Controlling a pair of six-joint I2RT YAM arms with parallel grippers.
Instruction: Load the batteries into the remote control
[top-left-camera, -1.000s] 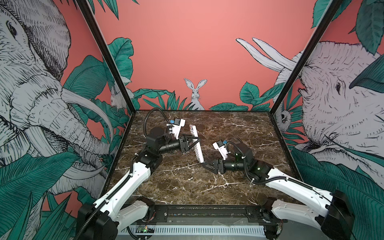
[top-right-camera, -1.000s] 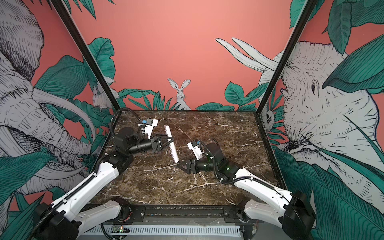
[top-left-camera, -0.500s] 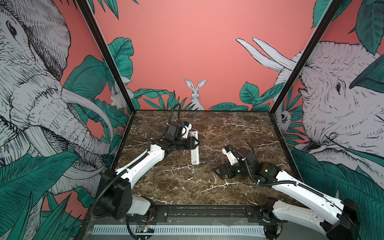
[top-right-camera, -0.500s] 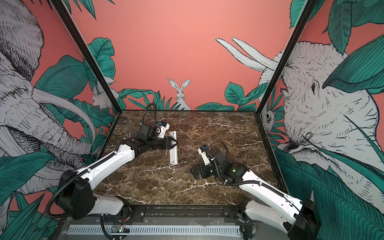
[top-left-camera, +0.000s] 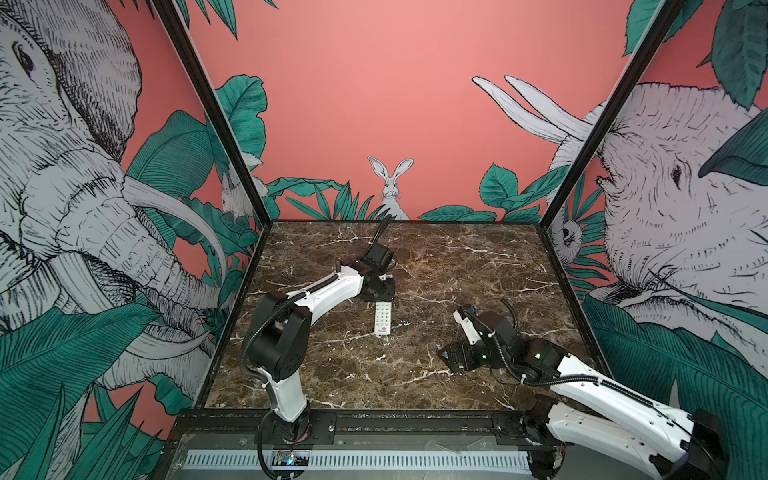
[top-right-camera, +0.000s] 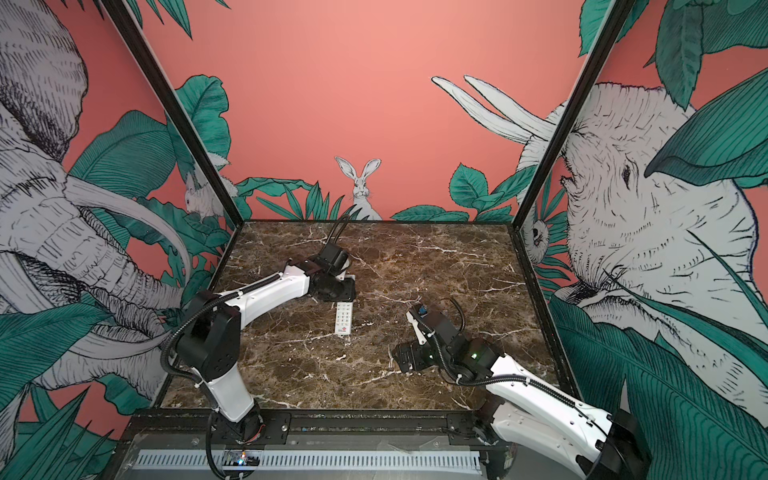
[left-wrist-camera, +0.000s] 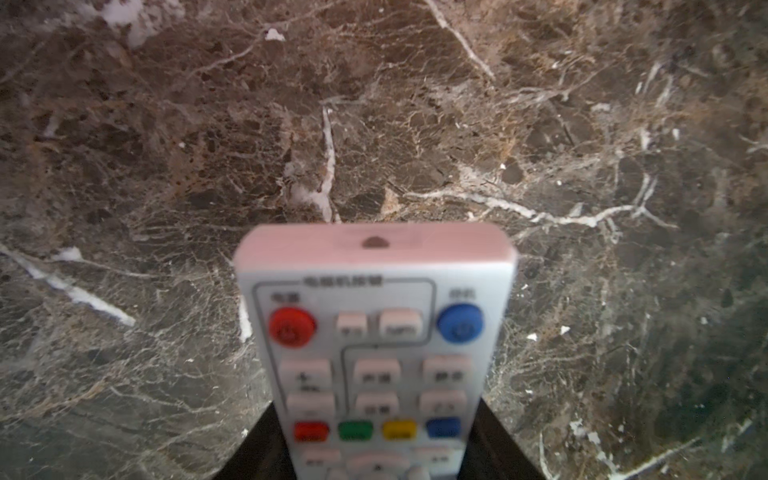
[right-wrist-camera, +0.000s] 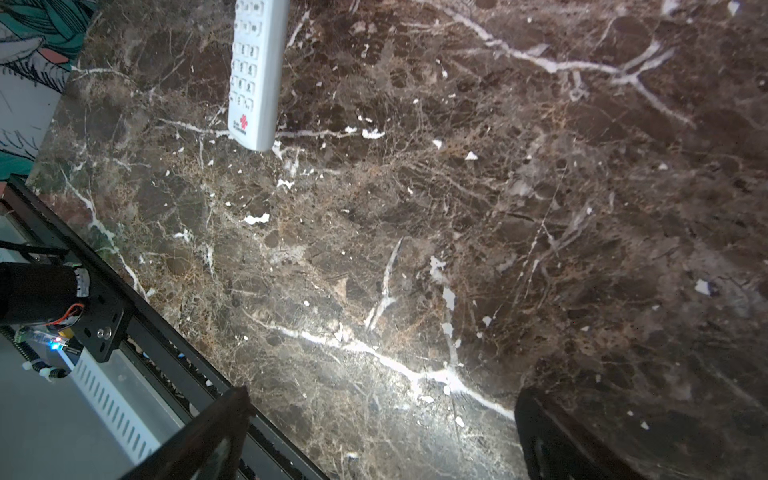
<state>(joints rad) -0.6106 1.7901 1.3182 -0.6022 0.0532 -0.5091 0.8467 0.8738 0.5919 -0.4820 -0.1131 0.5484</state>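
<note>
The remote control goes down next in the left gripper until it rests flat on the bare marble just below, then the gripper releases it there because that part is bare.
The remote control is a slim white bar lying lengthwise, buttons up, low over the marble in both top views. My left gripper is shut on its far end. In the left wrist view the dark fingers press both long sides of the remote control near its coloured buttons. The red-logo end of the remote control shows in the right wrist view. My right gripper stands open and empty toward the front right. The batteries are out of view.
Brown marble tabletop enclosed by mural walls at left, back and right. A black frame rail runs along the front edge, with the left arm's base standing just behind it.
My left arm has swung the remote control from a raised, tilted pose down to lie flat, buttons up, slightly nearer the front. My right gripper has opened wide and drawn back toward the front right.
</note>
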